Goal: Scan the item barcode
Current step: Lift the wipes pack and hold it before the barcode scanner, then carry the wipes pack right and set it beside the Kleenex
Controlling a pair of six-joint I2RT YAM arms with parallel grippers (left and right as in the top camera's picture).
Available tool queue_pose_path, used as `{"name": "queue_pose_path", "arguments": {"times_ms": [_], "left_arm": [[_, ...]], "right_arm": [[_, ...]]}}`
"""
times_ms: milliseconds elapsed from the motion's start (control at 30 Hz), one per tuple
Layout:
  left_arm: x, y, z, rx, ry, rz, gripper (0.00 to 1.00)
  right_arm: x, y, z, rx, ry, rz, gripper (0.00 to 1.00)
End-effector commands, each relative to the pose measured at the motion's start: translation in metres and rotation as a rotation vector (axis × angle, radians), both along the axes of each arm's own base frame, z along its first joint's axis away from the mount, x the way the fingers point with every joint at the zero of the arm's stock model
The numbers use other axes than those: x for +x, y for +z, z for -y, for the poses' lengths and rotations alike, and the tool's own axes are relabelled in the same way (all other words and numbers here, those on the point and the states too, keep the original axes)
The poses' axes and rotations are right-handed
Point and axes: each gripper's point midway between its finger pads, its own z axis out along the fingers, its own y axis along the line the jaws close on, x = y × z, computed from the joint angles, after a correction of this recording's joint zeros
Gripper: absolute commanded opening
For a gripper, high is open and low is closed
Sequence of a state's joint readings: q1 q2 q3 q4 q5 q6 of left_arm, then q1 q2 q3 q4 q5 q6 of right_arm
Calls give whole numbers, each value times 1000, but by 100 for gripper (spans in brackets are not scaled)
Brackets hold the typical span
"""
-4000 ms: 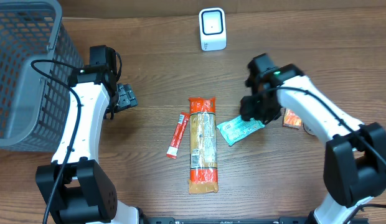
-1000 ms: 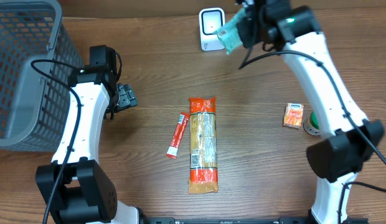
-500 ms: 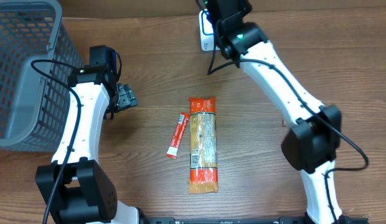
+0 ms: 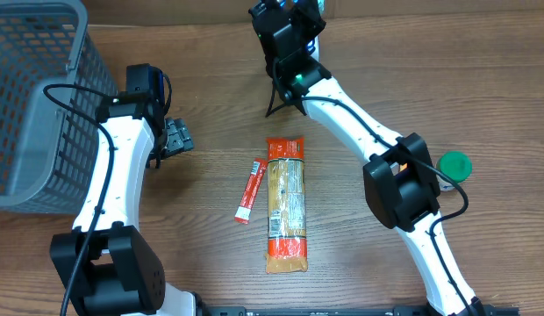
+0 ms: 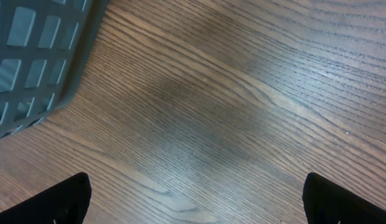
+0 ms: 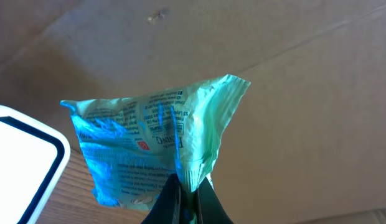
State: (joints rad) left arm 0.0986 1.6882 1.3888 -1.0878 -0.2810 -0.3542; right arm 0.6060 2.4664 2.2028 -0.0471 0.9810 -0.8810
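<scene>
I should next move my right gripper back from the scanner and down to let go of the wipes pack on the wood between the pasta packet and the green lid, since that spot is bare.
My right gripper (image 6: 188,183) is shut on the crimped edge of a green and blue wipes packet (image 6: 137,149), which hangs crumpled with its printed side toward the camera. The white scanner (image 6: 22,168) shows just left of the packet in the right wrist view. From overhead, the right arm reaches to the table's far edge and its gripper (image 4: 288,25) covers both scanner and packet. My left gripper (image 5: 202,205) hovers open over bare wood, nothing between its fingers (image 5: 62,200).
A grey mesh basket (image 4: 35,105) stands at the far left, its corner (image 5: 37,56) near the left gripper. An orange pasta packet (image 4: 285,204) and a red sachet (image 4: 249,190) lie mid-table. A green round lid (image 4: 454,164) sits at the right.
The right arm has carried the packet up from the table and further left along the far edge, and it now covers the scanner from overhead. The left arm has not moved.
</scene>
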Motion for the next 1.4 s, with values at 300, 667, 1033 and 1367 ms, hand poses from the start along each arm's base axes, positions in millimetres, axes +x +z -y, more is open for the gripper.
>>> {"name": "queue_pose_path", "arguments": {"times_ms": [300, 667, 1033, 1367], "left_arm": [[4, 13, -1, 15, -24, 31, 100], [4, 13, -1, 14, -24, 31, 100], [4, 13, -1, 14, -24, 31, 100], [4, 13, -1, 14, -24, 31, 100]], "right_arm": [[8, -49, 2, -62, -48, -26, 4], [8, -62, -1, -94, -43, -44, 4], [-3, -99, -7, -116, -17, -126, 4], [-7, -98, -19, -98, 8, -116, 4]]}}
